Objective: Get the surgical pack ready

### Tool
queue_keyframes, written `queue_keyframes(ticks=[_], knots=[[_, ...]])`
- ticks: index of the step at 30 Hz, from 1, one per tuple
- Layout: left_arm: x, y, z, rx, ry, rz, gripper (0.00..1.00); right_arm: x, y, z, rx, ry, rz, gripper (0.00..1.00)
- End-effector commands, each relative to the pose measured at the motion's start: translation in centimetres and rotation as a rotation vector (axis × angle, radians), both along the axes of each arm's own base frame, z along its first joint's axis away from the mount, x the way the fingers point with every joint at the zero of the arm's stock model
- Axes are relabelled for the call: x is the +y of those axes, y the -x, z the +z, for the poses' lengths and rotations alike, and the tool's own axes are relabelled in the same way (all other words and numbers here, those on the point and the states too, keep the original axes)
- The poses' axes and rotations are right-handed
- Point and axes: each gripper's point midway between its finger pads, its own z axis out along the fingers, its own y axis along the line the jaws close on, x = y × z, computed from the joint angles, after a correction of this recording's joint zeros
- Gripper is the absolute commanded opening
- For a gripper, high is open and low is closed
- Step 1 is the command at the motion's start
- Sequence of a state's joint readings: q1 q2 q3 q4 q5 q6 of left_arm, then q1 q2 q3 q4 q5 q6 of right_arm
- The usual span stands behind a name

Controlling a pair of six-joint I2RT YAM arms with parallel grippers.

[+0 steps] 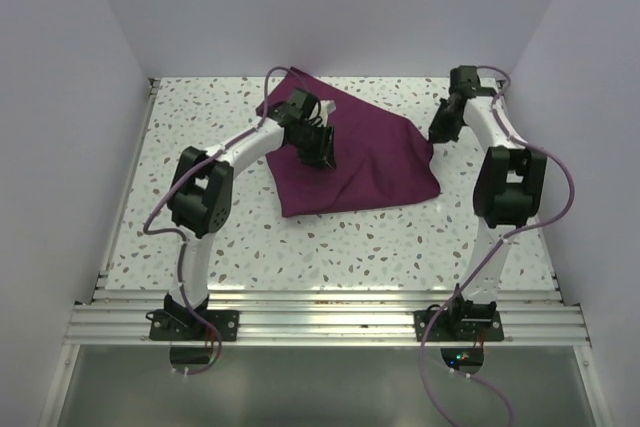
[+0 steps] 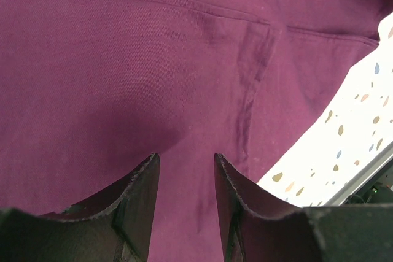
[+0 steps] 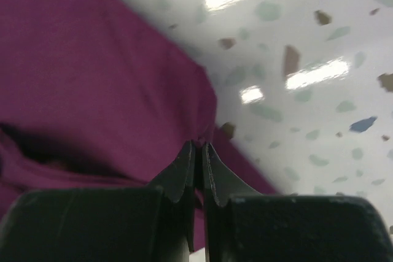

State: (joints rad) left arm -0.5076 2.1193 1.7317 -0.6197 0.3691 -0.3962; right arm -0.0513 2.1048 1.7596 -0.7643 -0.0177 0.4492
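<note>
I need to lift my right gripper across next and release at the cloth's opposite edge, to its left in the top view: the cloth's pinched side is still spread.
The plum-purple cloth [image 1: 370,152] lies folded over itself on the speckled table [image 1: 230,237], far middle. My left gripper [image 1: 326,159] hovers over the cloth's middle, jaws open with nothing between them; in the left wrist view [image 2: 184,157] a hemmed fold edge [image 2: 255,84] runs ahead of the fingers. My right gripper [image 1: 436,133] is at the cloth's right edge, shut on a pinch of cloth [image 3: 123,78], its tips [image 3: 198,145] meeting on the fabric's edge. The steel tray, instruments and gauze pads are hidden or out of view.
White walls enclose the table on the left, back and right. An aluminium rail [image 1: 330,319] runs along the near edge with both arm bases. Bare speckled tabletop [image 3: 319,59] lies right of the cloth.
</note>
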Motion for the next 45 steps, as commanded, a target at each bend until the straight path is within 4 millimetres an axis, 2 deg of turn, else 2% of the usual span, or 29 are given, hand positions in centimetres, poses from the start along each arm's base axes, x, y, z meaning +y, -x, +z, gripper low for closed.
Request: queue_keyframes(ticks=[1,6,7,8,10,11,12,13,14,18,22,28,29,30,32,34,35,37,38,42,45], knots=[[-0.9,-0.9,0.1,-0.038,0.026,-0.034,0.45,4.7,0.4,9.3,-0.159,-0.021,0.078,0.00],[-0.5,-0.8,-1.4,-0.017,-0.003,-0.019,0.45,13.1,1.2,14.6,-0.267,-0.089,0.265,0.00],[-0.4,-0.8,-1.5,-0.017,-0.011,-0.010,0.44,14.7,1.0,16.2,-0.305,-0.120,0.302,0.00],[-0.2,-0.9,-1.4,-0.022,-0.014,0.001,0.44,16.9,1.2,16.3,-0.305,-0.140,0.350,0.00],[0.1,-0.9,-1.1,-0.037,-0.018,0.013,0.45,19.2,1.0,17.7,-0.333,-0.176,0.392,0.00],[0.2,-1.0,-0.5,-0.047,-0.018,0.018,0.45,21.4,1.3,17.3,-0.319,-0.205,0.438,0.00],[0.6,-0.7,-0.7,-0.040,-0.035,0.026,0.45,22.2,1.3,17.2,-0.315,-0.213,0.454,0.00],[0.8,-0.7,-0.6,-0.040,-0.037,0.033,0.45,23.2,1.1,18.0,-0.336,-0.223,0.473,0.00],[0.9,-0.7,0.1,-0.054,-0.032,0.041,0.45,24.6,1.4,17.4,-0.320,-0.234,0.502,0.00],[1.2,0.1,0.0,-0.047,-0.025,0.049,0.45,28.1,2.0,18.6,-0.346,-0.311,0.558,0.00],[1.3,0.1,0.1,-0.047,-0.026,0.062,0.45,29.9,2.7,19.2,-0.357,-0.336,0.597,0.00],[2.8,-0.2,2.0,-0.063,-0.024,0.115,0.45,31.2,4.1,19.3,-0.347,-0.404,0.658,0.00],[3.6,-0.3,2.9,-0.075,-0.017,0.139,0.45,31.6,4.2,19.2,-0.348,-0.425,0.675,0.00],[4.3,0.0,2.8,-0.067,-0.029,0.154,0.45,31.9,4.3,19.1,-0.342,-0.439,0.685,0.00],[6.5,0.0,3.8,-0.062,-0.042,0.208,0.45,33.2,4.7,18.9,-0.337,-0.473,0.725,0.00],[8.6,0.5,3.6,-0.055,-0.079,0.258,0.45,34.0,4.9,18.8,-0.339,-0.490,0.749,0.00],[10.5,0.7,3.8,-0.059,-0.094,0.299,0.46,34.6,4.9,18.8,-0.344,-0.513,0.768,0.00],[12.3,1.0,3.7,-0.062,-0.115,0.338,0.46,35.7,5.2,18.6,-0.338,-0.545,0.797,0.00],[14.1,1.4,3.2,-0.046,-0.149,0.376,0.47,36.4,5.2,18.3,-0.333,-0.569,0.820,0.00],[16.5,2.5,0.9,0.010,-0.202,0.416,0.47,38.5,5.7,17.0,-0.300,-0.614,0.860,0.00],[16.9,3.1,-0.3,0.034,-0.222,0.422,0.47,39.9,6.7,15.7,-0.262,-0.622,0.890,0.00]])
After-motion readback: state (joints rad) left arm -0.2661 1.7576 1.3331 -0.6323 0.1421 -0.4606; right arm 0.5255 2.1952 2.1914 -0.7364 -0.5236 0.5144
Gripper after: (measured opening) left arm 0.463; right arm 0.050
